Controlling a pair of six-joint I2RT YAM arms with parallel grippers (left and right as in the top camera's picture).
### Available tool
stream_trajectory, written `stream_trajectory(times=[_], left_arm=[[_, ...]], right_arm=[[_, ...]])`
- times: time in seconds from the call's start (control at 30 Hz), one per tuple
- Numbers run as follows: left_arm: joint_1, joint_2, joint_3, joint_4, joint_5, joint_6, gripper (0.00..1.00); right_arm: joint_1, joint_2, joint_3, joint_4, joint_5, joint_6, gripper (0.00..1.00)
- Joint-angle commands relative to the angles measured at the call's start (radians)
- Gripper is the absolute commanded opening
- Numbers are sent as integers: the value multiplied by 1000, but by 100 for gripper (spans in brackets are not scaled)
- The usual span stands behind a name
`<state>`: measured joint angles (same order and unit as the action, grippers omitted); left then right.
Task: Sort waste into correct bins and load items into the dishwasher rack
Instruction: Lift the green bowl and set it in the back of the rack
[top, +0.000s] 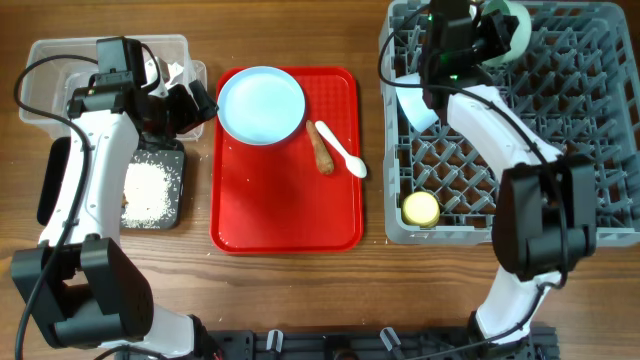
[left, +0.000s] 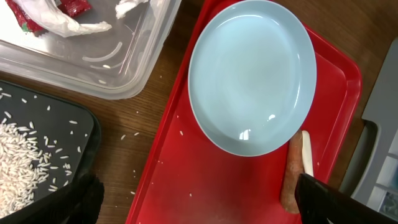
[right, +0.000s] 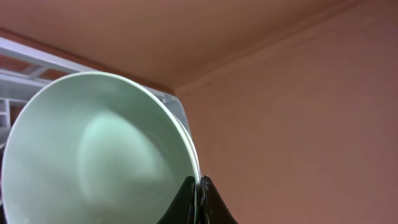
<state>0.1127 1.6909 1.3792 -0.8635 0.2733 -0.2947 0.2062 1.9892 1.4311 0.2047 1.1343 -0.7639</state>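
The right gripper moves from above the rack's far edge toward the light blue bowl next, before lowering the pale green bowl (top: 515, 30) down among the rack's wires.
My left gripper (top: 200, 103) (left: 199, 205) is open and empty, over the left edge of the red tray beside the pale blue plate (top: 261, 104) (left: 252, 74). The carrot-like stick (top: 321, 148) (left: 291, 180) and white spoon (top: 345, 158) lie on the tray right of the plate. The wrapper (left: 50, 15) lies in the clear tub (top: 50, 70). Rice (top: 150, 188) (left: 18, 162) lies in the black tray (top: 175, 215). My right gripper (top: 495, 40) (right: 199, 183) is shut on the pale green bowl's (top: 515, 30) (right: 93, 149) rim, above the rack's (top: 600, 150) far edge.
The flat red tray (top: 285, 220) (left: 205, 180) sits mid-table. In the rack, a yellow cup (top: 420, 208) stands at the near left corner and a light blue bowl (top: 413, 105) leans at the left side. A few rice grains lie loose on the wood (left: 124, 135).
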Motion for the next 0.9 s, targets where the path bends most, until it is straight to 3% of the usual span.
stream_trajectory(times=[0.0, 0.13, 0.3, 0.43, 0.5, 0.63, 0.87], left_arm=[[2, 10, 11, 3, -6, -2, 100], [2, 10, 11, 3, -5, -2, 100], [2, 10, 11, 3, -5, -2, 100], [2, 10, 11, 3, -5, -2, 100], [2, 10, 11, 3, -5, -2, 100], [2, 10, 11, 3, -5, -2, 100], [2, 10, 11, 3, -5, -2, 100]], right_arm=[[-5, 21, 6, 18, 35, -35, 4], [-1, 21, 6, 11, 109, -104, 4], [-4, 21, 6, -47, 51, -100, 4], [3, 21, 6, 108, 42, -106, 5], [13, 21, 6, 210, -1, -179, 4], [25, 34, 6, 222, -108, -194, 4], [2, 90, 6, 217, -80, -205, 4]])
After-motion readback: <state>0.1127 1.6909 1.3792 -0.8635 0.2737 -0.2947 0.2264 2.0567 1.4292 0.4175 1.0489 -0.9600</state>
